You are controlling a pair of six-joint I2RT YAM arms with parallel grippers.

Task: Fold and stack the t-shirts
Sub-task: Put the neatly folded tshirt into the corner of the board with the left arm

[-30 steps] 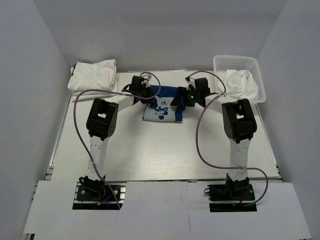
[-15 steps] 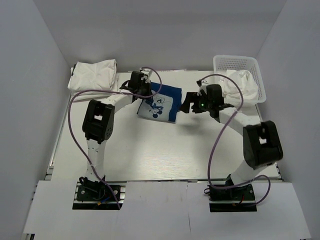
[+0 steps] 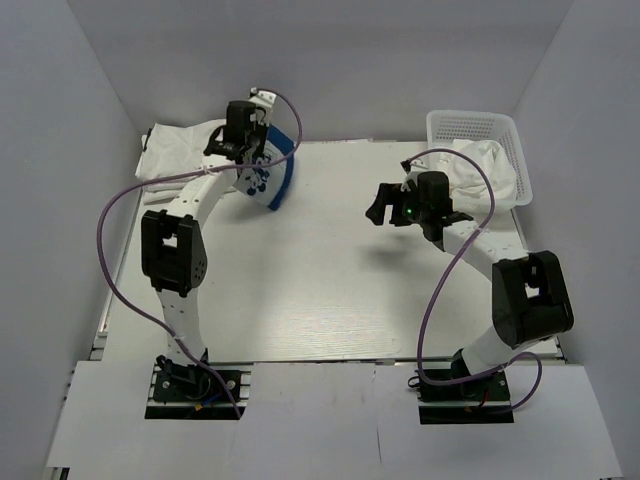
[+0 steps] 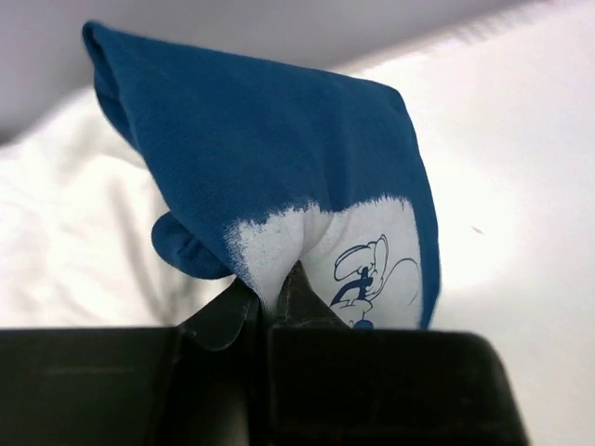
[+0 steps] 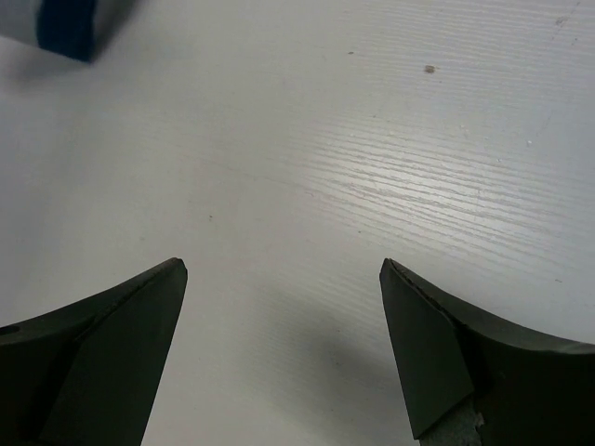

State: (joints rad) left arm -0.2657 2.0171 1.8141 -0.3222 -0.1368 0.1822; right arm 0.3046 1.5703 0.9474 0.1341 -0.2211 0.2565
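Observation:
My left gripper moves to the left in the top view, then down onto the white t-shirt next. The blue t-shirt still hangs beside the folded white t-shirt.
My left gripper is shut on the folded royal blue t-shirt, pinching it at its white chest print. The shirt hangs off the table beside the folded white t-shirt at the back left; that white cloth fills the left of the left wrist view. My right gripper is open and empty above bare table at the right centre, its fingers spread wide. Another white t-shirt lies crumpled in and over the basket. A blue corner of the shirt shows in the right wrist view.
A white plastic mesh basket stands at the back right corner. Grey walls close in the table at the back and both sides. Purple cables loop from both arms.
My left gripper has carried the blue t-shirt from the table's back centre to the back left, next to the folded white shirt. My right gripper drew back to the right.

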